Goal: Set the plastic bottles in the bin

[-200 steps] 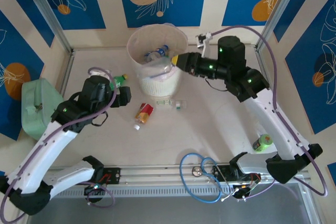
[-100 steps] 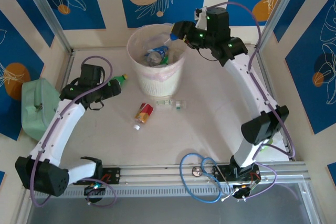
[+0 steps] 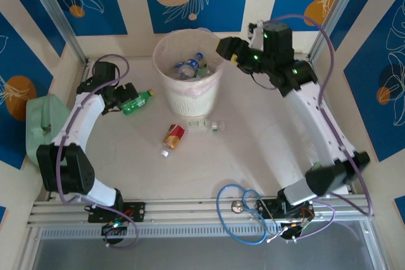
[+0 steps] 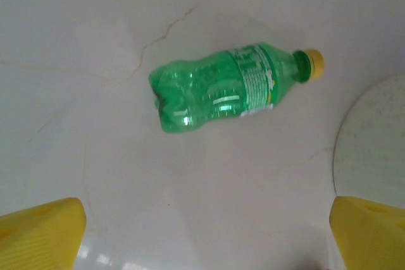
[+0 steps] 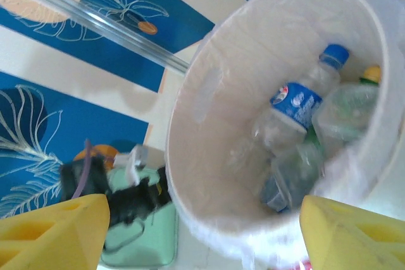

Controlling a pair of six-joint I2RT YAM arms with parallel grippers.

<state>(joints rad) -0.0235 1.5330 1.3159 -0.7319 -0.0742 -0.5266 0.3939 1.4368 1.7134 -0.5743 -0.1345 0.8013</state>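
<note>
I need to lower my left gripper next, turn it crosswise and close it around the green bottle's label (image 3: 138,101), which is below it toward the bin (image 3: 166,83). The bottle will then lie lengthwise between the fingers, with one finger at each side.
The bin (image 3: 166,83) stands at the back centre with several plastic bottles (image 3: 190,66) inside; a clear one with a blue cap and label (image 5: 300,102) lies on top. My right gripper (image 3: 221,47) hovers open at the bin's right rim (image 5: 190,156), empty between its yellow fingers (image 5: 50,232). My left gripper (image 3: 125,95) is open well above the table, its fingertips (image 4: 41,232) spread wide. A green bottle with a yellow cap (image 4: 231,86) lies flat ahead of it, untouched. A red-labelled bottle (image 3: 173,136) and a clear bottle (image 3: 205,125) lie in front of the bin.
A mint-green case (image 3: 39,128) sits at the left edge of the table, seen past the bin as well (image 5: 142,245). A blue cable loop (image 3: 240,210) lies by the near rail. The bin's side (image 4: 373,143) is close to the right of the green bottle.
My right gripper went from shut on a bottle to open over the bin and is now empty. My left arm stretched out to the left and came down toward the green bottle.
</note>
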